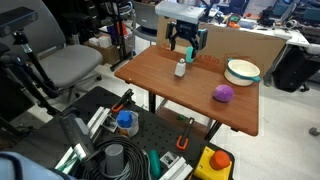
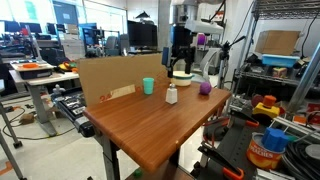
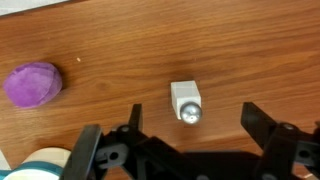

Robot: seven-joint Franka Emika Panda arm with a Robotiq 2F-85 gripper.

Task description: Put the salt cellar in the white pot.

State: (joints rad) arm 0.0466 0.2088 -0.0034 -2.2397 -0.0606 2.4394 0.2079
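I will next lower my gripper and close it around the salt cellar's capped top [image 1: 181, 63] [image 3: 190, 111], because the salt cellar stands below, halfway between my open fingers.
The salt cellar [image 1: 181, 69] is a small white shaker with a pale metallic cap. It stands upright on the wooden table [image 1: 175, 95], and also shows in an exterior view [image 2: 172, 95]. In the wrist view the salt cellar [image 3: 186, 101] sits just beyond my two fingers and midway between them. My gripper [image 3: 190, 125] is open and empty. It hangs above and behind the cellar in both exterior views [image 1: 186, 42] [image 2: 181, 55]. The white pot [image 1: 242, 71] with a teal rim stands at the table's far side [image 2: 183, 76]; its rim shows in the wrist view [image 3: 40, 162].
A purple ball [image 1: 223, 93] [image 2: 205, 88] [image 3: 33, 84] lies near the pot. A teal cup [image 2: 148, 86] stands by a cardboard panel [image 2: 105, 80] along the table's edge. An office chair [image 1: 70, 65], shelving [image 2: 285, 70] and tool clutter [image 1: 130, 140] surround the table.
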